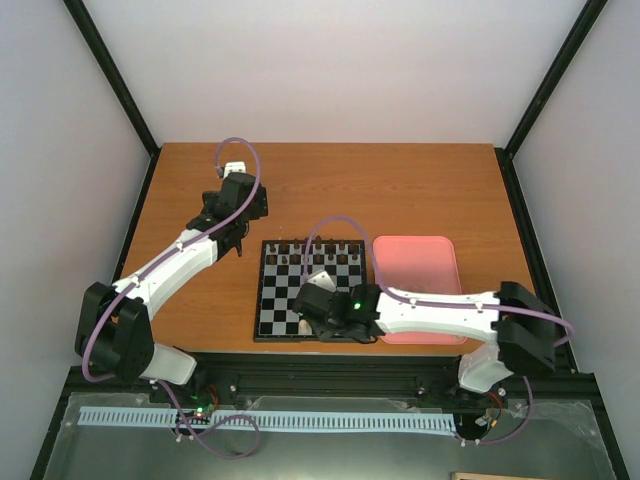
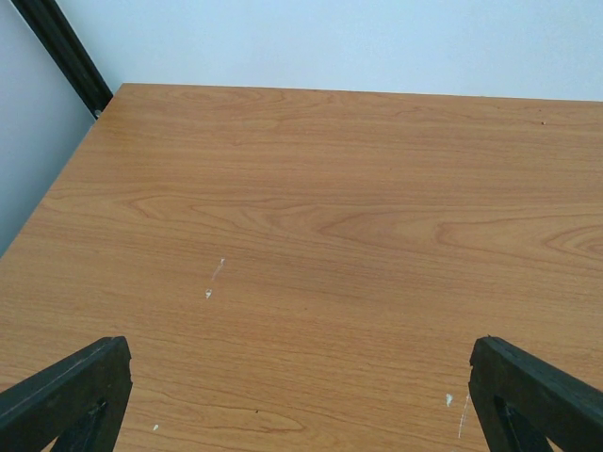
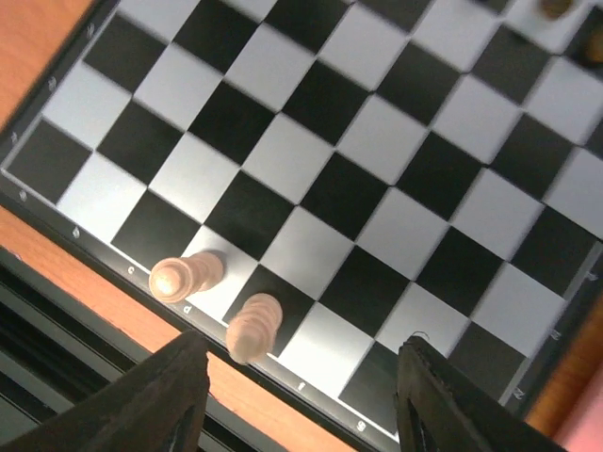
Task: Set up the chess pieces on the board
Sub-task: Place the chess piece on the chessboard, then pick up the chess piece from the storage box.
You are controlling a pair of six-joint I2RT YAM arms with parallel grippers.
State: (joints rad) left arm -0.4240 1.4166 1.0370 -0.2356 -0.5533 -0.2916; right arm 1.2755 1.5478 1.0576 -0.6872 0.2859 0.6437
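Next, my empty right gripper swings over the tray's board side [image 1: 399,281] [image 3: 586,419], then lowers and closes. The pink tray lies to the right of the gripper in the top view.
The black and white board [image 1: 285,295] lies at the table's near middle. Two pale chess pieces stand upright on its near row in the right wrist view, one [image 3: 187,276] on a white square and one [image 3: 254,326] on the black square beside it. One pale piece [image 1: 303,325] shows in the top view. My right gripper [image 1: 318,312] hovers open and empty over the board's near edge, its fingers [image 3: 174,395] spread about halfway above the pieces [image 3: 301,395]. My left gripper [image 1: 232,240] is open and empty over bare wood left of the board [image 2: 301,424].
Dark brown pieces [image 1: 310,255] stand along the board's far rows. A pink tray [image 1: 415,275] lies right of the board, under my right arm. The wooden table [image 2: 330,207] stretches to black frame posts [image 2: 66,52] and white walls.
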